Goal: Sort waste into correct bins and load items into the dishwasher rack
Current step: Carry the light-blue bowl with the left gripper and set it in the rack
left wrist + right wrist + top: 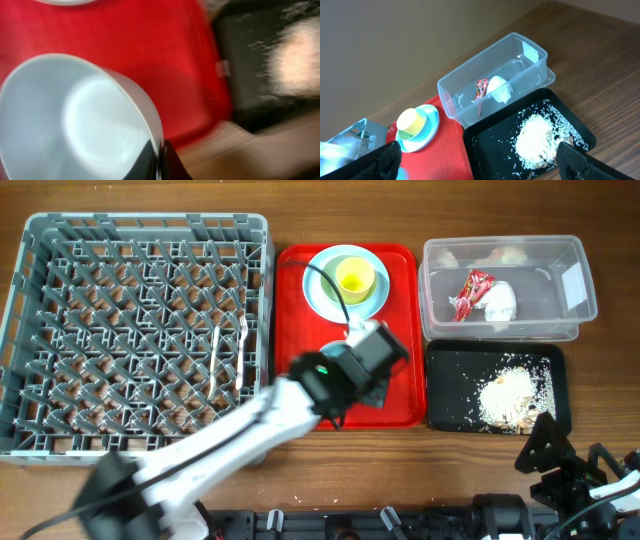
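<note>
The bowl swings to the left in the overhead view with my left gripper next, over the rack's wires (229,384) beside the fork. It then tilts and gets released where only cutlery lies.
My left gripper (372,380) is over the red serving tray (402,310) and is shut on the rim of the pale blue bowl (75,120); its fingers (160,160) pinch the bowl wall. The pale blue plate (320,290) with the yellow cup (354,276) sits at the red tray's far end. The clear tub (500,245) holds the red wrapper (472,290) and the white napkin (500,300). The black tray (455,395) holds beige food scraps (508,392). A white fork and spoon (215,355) lie in the grey rack (40,330). My right gripper (560,450) is open and empty by the black tray's near edge.
The right wrist view shows the open fingers (480,156) above the black tray (490,145), with scraps (537,135), the tub (520,70), the plate (427,132) and the cup (411,122) beyond. Bare wooden table lies in front of the trays.
</note>
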Controlling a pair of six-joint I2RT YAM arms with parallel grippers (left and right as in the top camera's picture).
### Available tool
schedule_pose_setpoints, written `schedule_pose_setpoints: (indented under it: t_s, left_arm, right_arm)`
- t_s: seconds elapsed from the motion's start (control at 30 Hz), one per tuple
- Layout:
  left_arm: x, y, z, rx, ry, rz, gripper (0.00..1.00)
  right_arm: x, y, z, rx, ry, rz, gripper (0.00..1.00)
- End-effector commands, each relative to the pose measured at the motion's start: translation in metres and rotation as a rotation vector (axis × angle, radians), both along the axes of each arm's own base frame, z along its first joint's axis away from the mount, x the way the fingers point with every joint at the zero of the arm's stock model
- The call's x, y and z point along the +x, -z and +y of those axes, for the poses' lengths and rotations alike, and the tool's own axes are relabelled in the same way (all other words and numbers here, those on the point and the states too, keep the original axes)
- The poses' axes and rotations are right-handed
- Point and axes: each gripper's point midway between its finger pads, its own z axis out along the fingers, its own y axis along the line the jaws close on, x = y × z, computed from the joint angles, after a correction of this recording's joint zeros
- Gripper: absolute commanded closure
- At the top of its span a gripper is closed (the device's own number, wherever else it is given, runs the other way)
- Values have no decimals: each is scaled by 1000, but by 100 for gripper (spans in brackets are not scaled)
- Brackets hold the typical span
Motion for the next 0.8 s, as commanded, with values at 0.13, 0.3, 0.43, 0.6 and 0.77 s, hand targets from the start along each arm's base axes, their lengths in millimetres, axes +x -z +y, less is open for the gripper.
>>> schedule_pose_setpoints:
  t_s: [0.13, 0.3, 0.43, 0.6, 0.77]
  left_arm:
    - [-37, -182, 111, -620, 160, 152, 96]
    - [-41, -139, 162, -720, 114, 386, 96]
    - [-20, -95, 178, -767, 24, 518, 96]
    - [5, -58, 206, -788, -74, 569, 96]
    - [9, -24, 221, -781, -133, 651, 96]
  right_arm:
    - [-1, 0, -2, 3, 16, -5, 0]
    - [-1, 0, -2, 3, 16, -5, 0]
    - [-1, 0, -2, 3, 16, -4, 0]
    - [-1, 0, -2, 3, 16, -4, 0]
    - [-1, 0, -2, 3, 16, -4, 0]
